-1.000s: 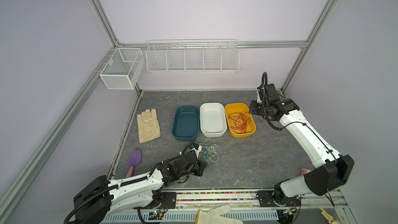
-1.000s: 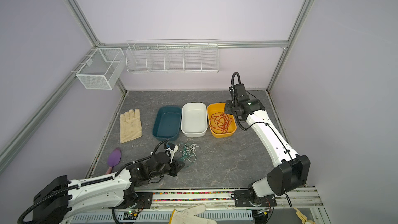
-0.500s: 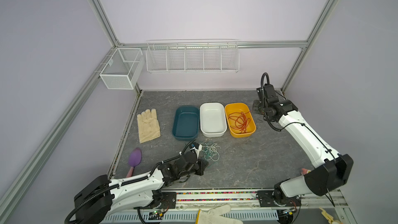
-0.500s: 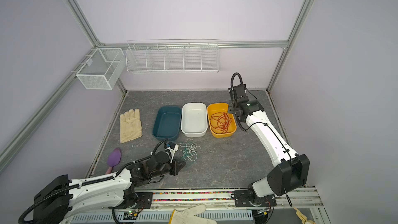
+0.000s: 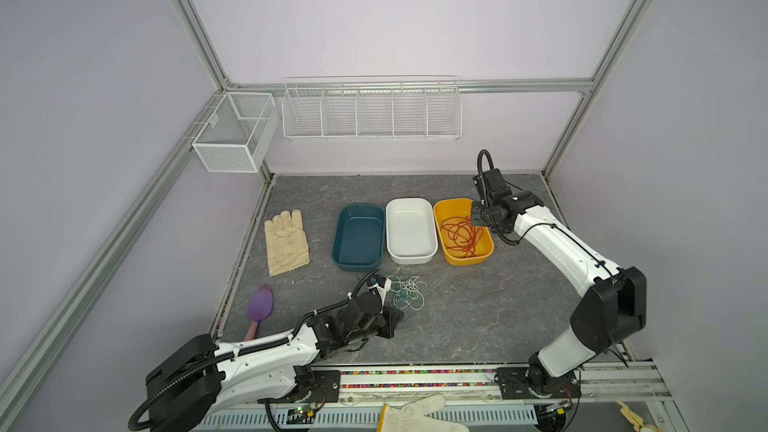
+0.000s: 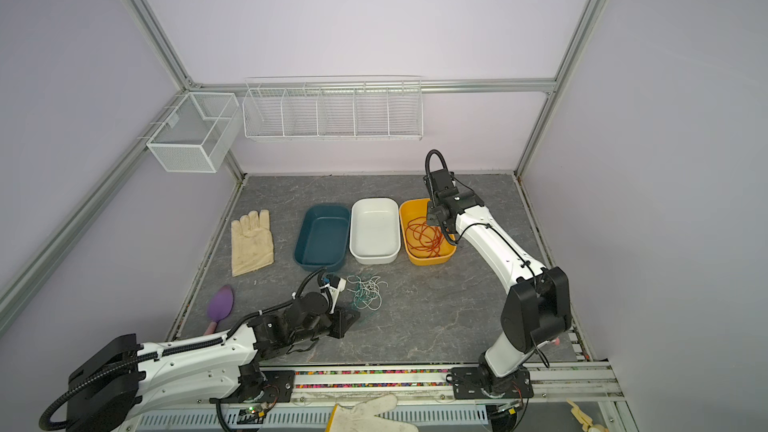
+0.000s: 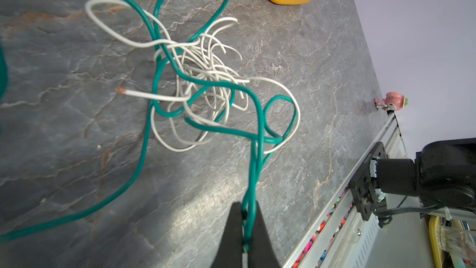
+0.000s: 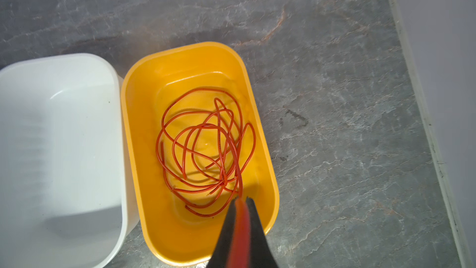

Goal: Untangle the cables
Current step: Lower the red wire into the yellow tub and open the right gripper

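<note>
My right gripper needs to go down into the yellow tub next and let go of the red-orange cable's end, because the rest of the red-orange cable (image 5: 461, 234) is coiled there below the gripper.
A tangle of white and green cables (image 5: 409, 293) (image 6: 368, 292) lies on the grey table near its front. My left gripper (image 7: 247, 204) (image 5: 395, 320) is low beside it, shut on a strand of the green cable (image 7: 260, 114). The white cable (image 7: 159, 96) is looped through the green one. A red-orange cable (image 8: 206, 137) (image 5: 461, 234) lies coiled in the yellow tub (image 8: 123, 114) (image 5: 469, 261). My right gripper (image 8: 240, 198) (image 5: 478, 218) hangs over that tub, shut on an end of the red-orange cable.
A white tub (image 5: 411, 257) and a teal tub (image 5: 357, 263) stand left of the yellow one. A cream glove (image 5: 286, 241) and a purple scoop (image 5: 261, 305) lie at the left. A pink figurine (image 7: 391, 100) stands at the front right corner. Wire baskets hang on the walls.
My right gripper has drifted a little to the left over the yellow tub with the red-orange cable in it. The left arm has barely moved.
</note>
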You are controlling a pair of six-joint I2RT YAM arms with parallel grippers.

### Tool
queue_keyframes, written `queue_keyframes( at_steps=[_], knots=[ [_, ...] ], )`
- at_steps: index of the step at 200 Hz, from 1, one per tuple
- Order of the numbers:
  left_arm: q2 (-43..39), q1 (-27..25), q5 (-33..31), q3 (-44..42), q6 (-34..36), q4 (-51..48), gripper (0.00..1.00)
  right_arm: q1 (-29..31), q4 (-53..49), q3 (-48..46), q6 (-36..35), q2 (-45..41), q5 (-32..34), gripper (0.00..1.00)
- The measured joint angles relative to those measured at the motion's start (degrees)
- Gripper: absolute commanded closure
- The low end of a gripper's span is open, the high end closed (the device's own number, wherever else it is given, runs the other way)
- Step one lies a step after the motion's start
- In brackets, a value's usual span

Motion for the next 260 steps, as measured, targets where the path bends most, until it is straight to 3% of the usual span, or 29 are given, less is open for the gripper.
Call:
queue_keyframes(
  at_steps=[109,159,206,260],
  knots=[
    [-0.13,-0.09,0.02,-0.42,-0.39,0.5,1.0,0.15,2.08,-0.31,0.13,11.19,-9.64,0.94],
    [-0.94,-0.09,0.02,-0.57,-0.37,0.48,1.0,0.66,2.69,-0.44,0.07,14.36,-11.1,0.94],
    [-0.92,-0.09,0.02,-0.96,-0.37,0.48,1.0,1.11,2.19,-0.35,-0.39,15.21,-10.69,0.88],
    [-0.79,-0.09,0.04,-1.03,-0.37,0.5,1.0,1.16,0.98,-0.02,-1.14,15.13,-10.69,0.73]
  ],
)
